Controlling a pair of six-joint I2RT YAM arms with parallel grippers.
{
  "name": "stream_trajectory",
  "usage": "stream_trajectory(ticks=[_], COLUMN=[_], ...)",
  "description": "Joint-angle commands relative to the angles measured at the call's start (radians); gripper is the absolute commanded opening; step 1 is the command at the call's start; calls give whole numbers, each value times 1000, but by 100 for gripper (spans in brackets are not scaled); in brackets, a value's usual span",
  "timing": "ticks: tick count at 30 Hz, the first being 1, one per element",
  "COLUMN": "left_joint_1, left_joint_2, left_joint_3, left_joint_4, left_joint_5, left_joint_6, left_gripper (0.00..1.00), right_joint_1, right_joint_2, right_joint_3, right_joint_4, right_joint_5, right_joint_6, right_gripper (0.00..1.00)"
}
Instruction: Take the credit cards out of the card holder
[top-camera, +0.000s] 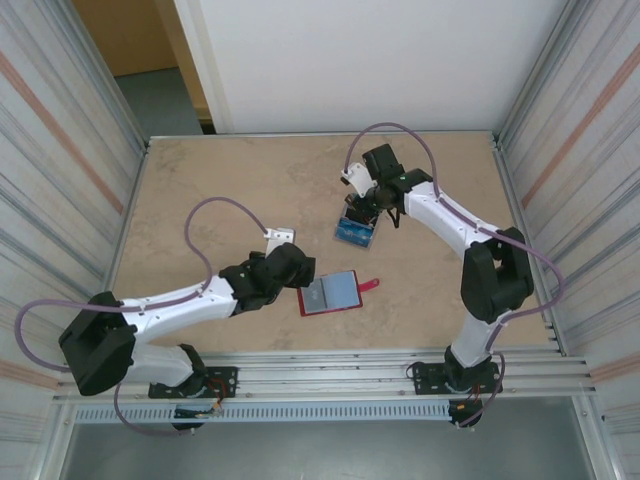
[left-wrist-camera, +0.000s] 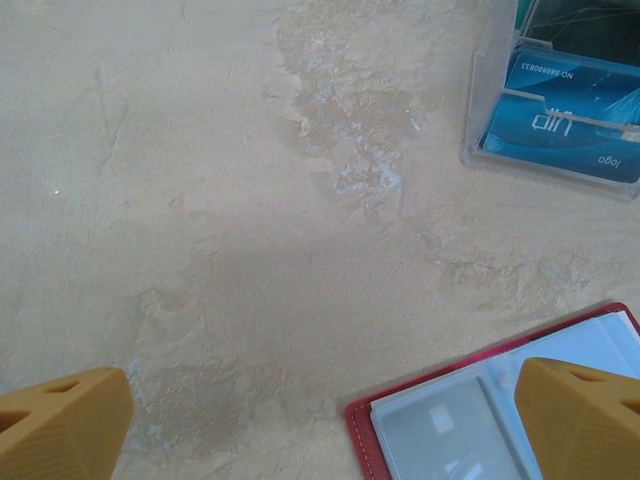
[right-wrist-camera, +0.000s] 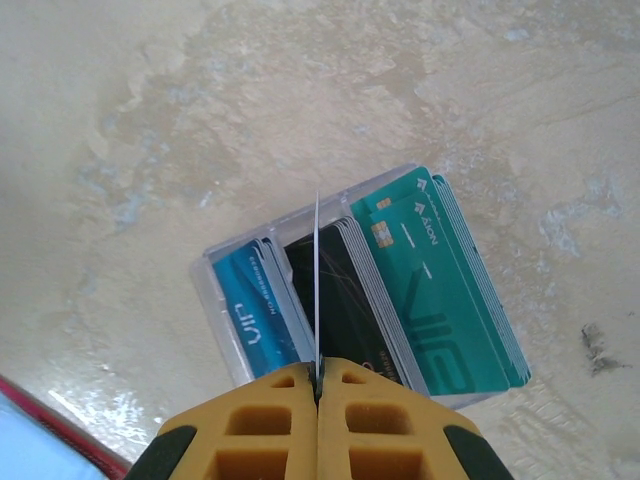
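I'll next lower the credit card (right-wrist-camera: 316, 290) with my right gripper to the clear tray's middle section.
The red card holder (top-camera: 333, 293) lies spread open on the table, grey-blue pockets up, snap tab to the right. My left gripper (top-camera: 303, 268) hovers open at its left edge; in the left wrist view one finger (left-wrist-camera: 585, 420) is over the holder's pocket (left-wrist-camera: 440, 430), the other (left-wrist-camera: 60, 425) over bare table. My right gripper (right-wrist-camera: 318, 385) is shut on a thin credit card (right-wrist-camera: 316, 290) seen edge-on. It holds the card above a clear tray (right-wrist-camera: 215, 275) with stacks of blue (right-wrist-camera: 250, 310), black (right-wrist-camera: 345, 300) and teal (right-wrist-camera: 430, 280) cards.
The clear tray (top-camera: 356, 232) sits at the table's middle right, just beyond the holder, under my right gripper (top-camera: 362, 212). Corrugated walls close in the left and right sides. A rail runs along the near edge by the arm bases.
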Motion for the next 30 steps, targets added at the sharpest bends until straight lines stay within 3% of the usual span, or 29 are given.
stream_trajectory(ticks=[1, 30], left_joint_1=[8, 22], left_joint_2=[-35, -57], left_joint_3=[-15, -33], left_joint_4=[21, 9], left_joint_5=[-9, 5], left_joint_6=[-13, -40], left_gripper=[99, 99], right_joint_1=[-13, -19], right_joint_2=[27, 159], right_joint_3=[44, 123], right_joint_4=[-40, -122], right_joint_5=[26, 19], right_joint_6=[-85, -184], right_gripper=[0, 0])
